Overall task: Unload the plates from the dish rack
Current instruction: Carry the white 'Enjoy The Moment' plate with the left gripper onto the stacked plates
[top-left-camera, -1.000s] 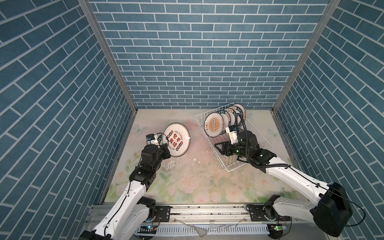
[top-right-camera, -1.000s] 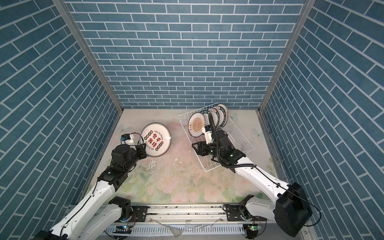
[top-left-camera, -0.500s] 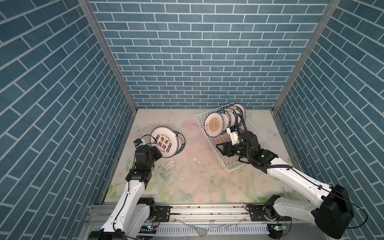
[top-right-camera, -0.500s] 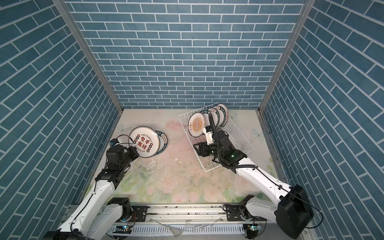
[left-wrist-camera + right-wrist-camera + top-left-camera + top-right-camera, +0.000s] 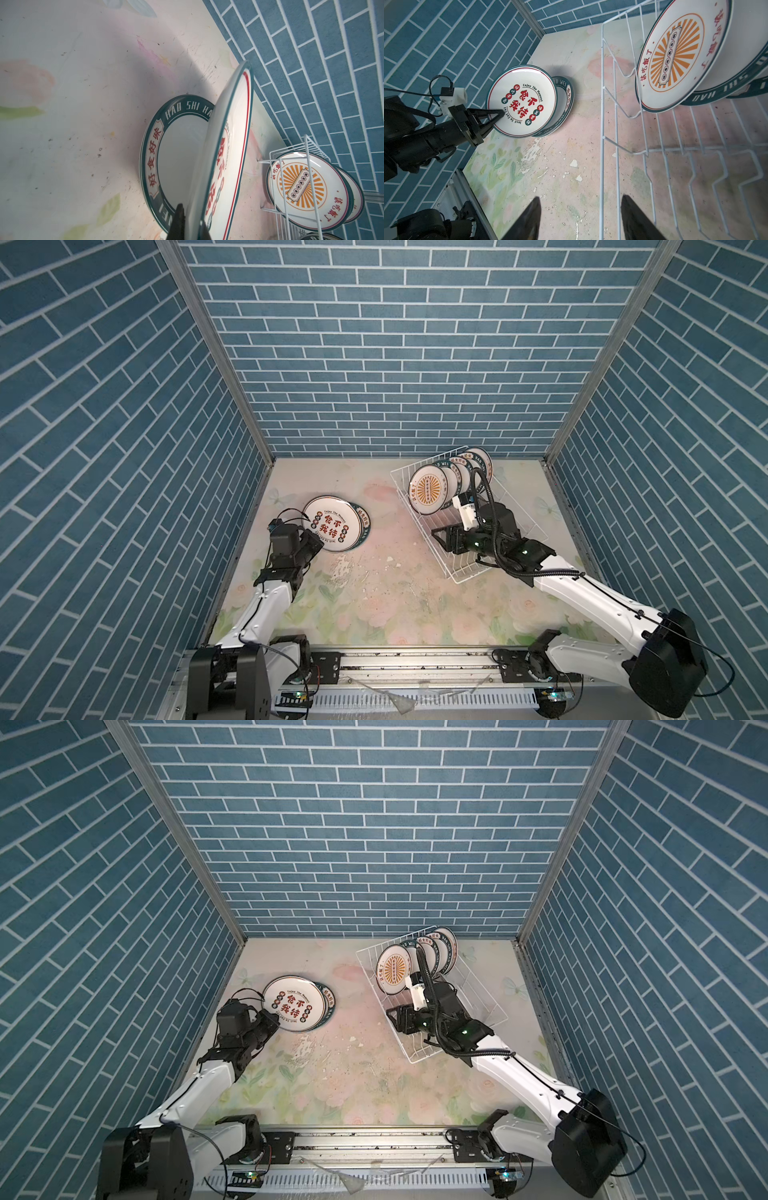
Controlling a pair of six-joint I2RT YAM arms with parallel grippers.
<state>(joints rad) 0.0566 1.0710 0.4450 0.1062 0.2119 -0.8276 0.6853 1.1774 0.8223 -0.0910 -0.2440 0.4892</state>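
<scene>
The left gripper moves down and slightly outward next. It releases the white plate onto the green-rimmed plate (image 5: 365, 526) (image 5: 180, 149), whose rack-side rim sticks out beneath it.
My left gripper (image 5: 318, 541) (image 5: 274, 1021) (image 5: 192, 216) is shut on the near rim of a white plate with red characters (image 5: 336, 526) (image 5: 293, 1006) (image 5: 522, 104). It holds this plate tilted over a green-rimmed plate (image 5: 365, 526) (image 5: 180, 149) that lies flat on the table. Whether the two touch I cannot tell. The dish rack (image 5: 399, 485) (image 5: 419, 1056) (image 5: 602, 104) stands at the back right. An orange sunburst plate (image 5: 428, 489) (image 5: 675, 54) stands upright at the front of several plates in it. My right gripper (image 5: 440, 535) (image 5: 580, 197) is open astride the rack's near side wire, holding nothing.
Blue brick walls (image 5: 232, 472) close in the floral table (image 5: 395, 585) on three sides; the left wall is close to the two plates. A metal rail (image 5: 415, 664) runs along the front edge. The near half of the rack has bare prongs.
My left gripper has carried the red-character plate leftwards and lower, uncovering the green-rimmed plate under it. The right arm has barely moved.
</scene>
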